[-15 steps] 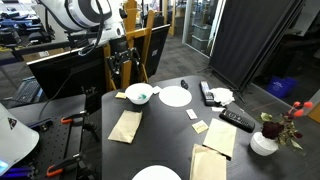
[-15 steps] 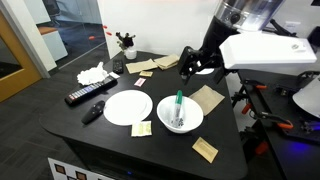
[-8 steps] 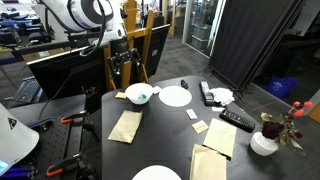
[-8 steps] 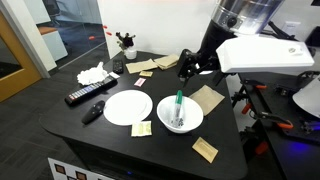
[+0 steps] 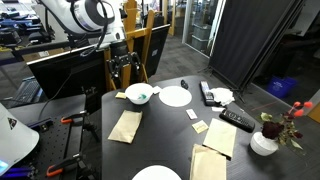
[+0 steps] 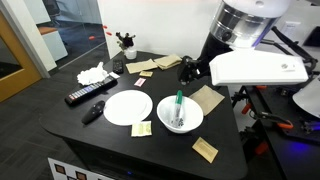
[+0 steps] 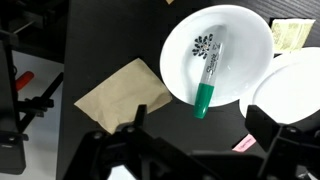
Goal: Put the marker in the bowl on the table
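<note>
My gripper moves toward the bowl and down next, open fingers on both sides of the marker's green end (image 6: 179, 98) (image 7: 203, 100). That exposed end leans over the bowl's rim below it.
The green and whitish marker (image 7: 208, 75) lies inside the small white bowl (image 7: 185, 40), with its green end leaning over the rim. Both exterior views show the bowl (image 5: 132, 96) (image 6: 192, 122) on the dark table (image 6: 110, 135) with the marker (image 6: 179, 104) in it. My gripper (image 7: 200, 135) is open and empty. It hangs above the table beside the bowl and touches nothing. It also shows in both exterior views (image 5: 125, 68) (image 6: 188, 70).
A flat white plate (image 6: 128, 108) lies next to the bowl, and another plate (image 5: 157, 174) lies at the table edge. Brown napkins (image 7: 125, 92) (image 6: 207, 98), a black remote (image 6: 90, 95), small sachets, crumpled tissue (image 6: 92, 73) and a flower vase (image 5: 265, 140) are also on the table.
The arm's white housing has moved slightly lower in an exterior view. The gripper stays open above the table. The marker and bowl have not moved.
</note>
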Robot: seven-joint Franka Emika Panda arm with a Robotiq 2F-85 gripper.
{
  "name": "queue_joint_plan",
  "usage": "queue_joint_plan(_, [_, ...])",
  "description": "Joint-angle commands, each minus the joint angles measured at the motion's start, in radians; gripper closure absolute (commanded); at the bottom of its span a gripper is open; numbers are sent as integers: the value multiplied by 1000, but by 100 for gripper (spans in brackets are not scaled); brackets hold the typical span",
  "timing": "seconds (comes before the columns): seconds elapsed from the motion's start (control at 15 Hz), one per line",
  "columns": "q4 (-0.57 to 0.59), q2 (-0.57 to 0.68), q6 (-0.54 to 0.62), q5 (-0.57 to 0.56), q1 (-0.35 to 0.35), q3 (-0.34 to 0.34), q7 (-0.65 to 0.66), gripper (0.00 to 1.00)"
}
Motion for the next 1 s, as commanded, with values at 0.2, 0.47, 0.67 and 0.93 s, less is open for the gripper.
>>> queue_joint_plan(0.2, [72, 95, -12, -106, 56, -53, 132, 0])
queue_joint_plan(0.47, [112, 154, -15, -156, 73, -88, 167, 0])
queue_joint_plan(0.67, [147, 198, -20, -149, 89, -107, 161, 10])
queue_joint_plan(0.93, [186, 240, -22, -141, 114, -128, 154, 18])
